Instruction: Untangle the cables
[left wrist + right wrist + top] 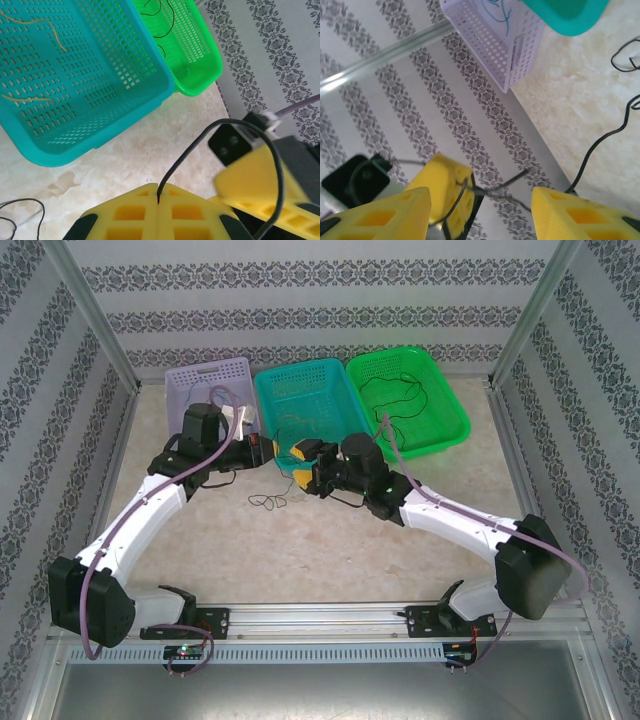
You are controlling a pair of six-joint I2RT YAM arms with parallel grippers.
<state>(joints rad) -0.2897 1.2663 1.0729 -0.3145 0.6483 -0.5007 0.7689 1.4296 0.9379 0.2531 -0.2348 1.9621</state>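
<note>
I should move my left gripper down and back over the open tabletop by the teal basket. That spot is below the gripper and has room to release the cable.
My left gripper [159, 199] is shut on a thin black cable [200, 142], which arcs up from its yellow fingertips and drops past the right gripper's yellow finger [257, 180]. In the top view the left gripper [272, 450] and right gripper [298, 456] meet in front of the teal basket [335, 430]. My right gripper [480, 212] stands open, with the left gripper's fingers and the black cable just beyond its gap. More loose black cable [268, 502] lies on the table. Yellowish cables [35, 22] lie in the teal basket, a black one [400, 400] in the green basket, a blue one [497, 10] in the lavender basket.
Three baskets stand in a row at the back: lavender [205, 380], teal, and green [455, 425]. Patterned walls and metal posts close in the sides. Open marble tabletop [330, 550] lies between the arms and their bases.
</note>
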